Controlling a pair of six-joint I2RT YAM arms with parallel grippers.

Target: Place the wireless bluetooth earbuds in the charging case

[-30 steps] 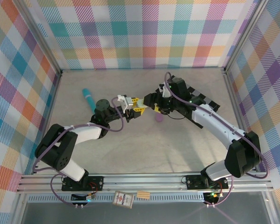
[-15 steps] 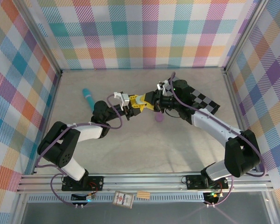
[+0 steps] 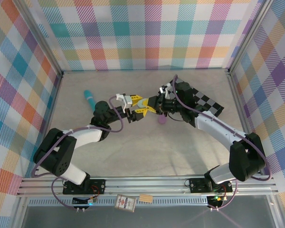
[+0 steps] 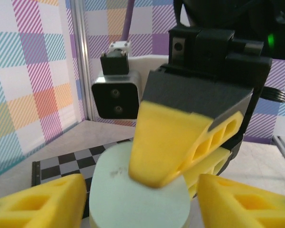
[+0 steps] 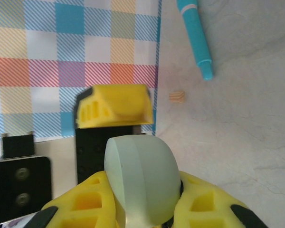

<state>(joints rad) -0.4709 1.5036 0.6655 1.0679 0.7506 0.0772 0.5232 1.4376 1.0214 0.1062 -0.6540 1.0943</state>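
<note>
My right gripper draws back and down next to release the pale green soap bar, since the bare tabletop (image 3: 157, 133) by the lilac soap bar lies below and back of it.
A mint-green pebble-shaped soap bar hangs in mid-air above the table's middle. My right gripper (image 5: 142, 209) is shut on it, one yellow finger on each side. In the left wrist view the mint soap bar sits between the spread fingers of my left gripper (image 4: 140, 204), which stands open, with a gap on the right side. The right gripper's finger (image 4: 171, 142) presses on the mint soap bar's top. From above, the left gripper (image 3: 141, 108) and the right gripper (image 3: 152, 107) meet tip to tip. A faint ridge runs along the mint soap bar's side.
A small lilac soap bar lies on the table just under the right arm. A teal pen (image 3: 90, 100) lies at the left, also in the right wrist view (image 5: 194, 38). A black-and-white checkered board (image 3: 206, 103) lies at the right. Plaid walls close in three sides.
My right gripper closed on the mint soap bar while my left gripper opened and let it go. Both arms shifted slightly left; the lilac soap bar and pen stayed put.
</note>
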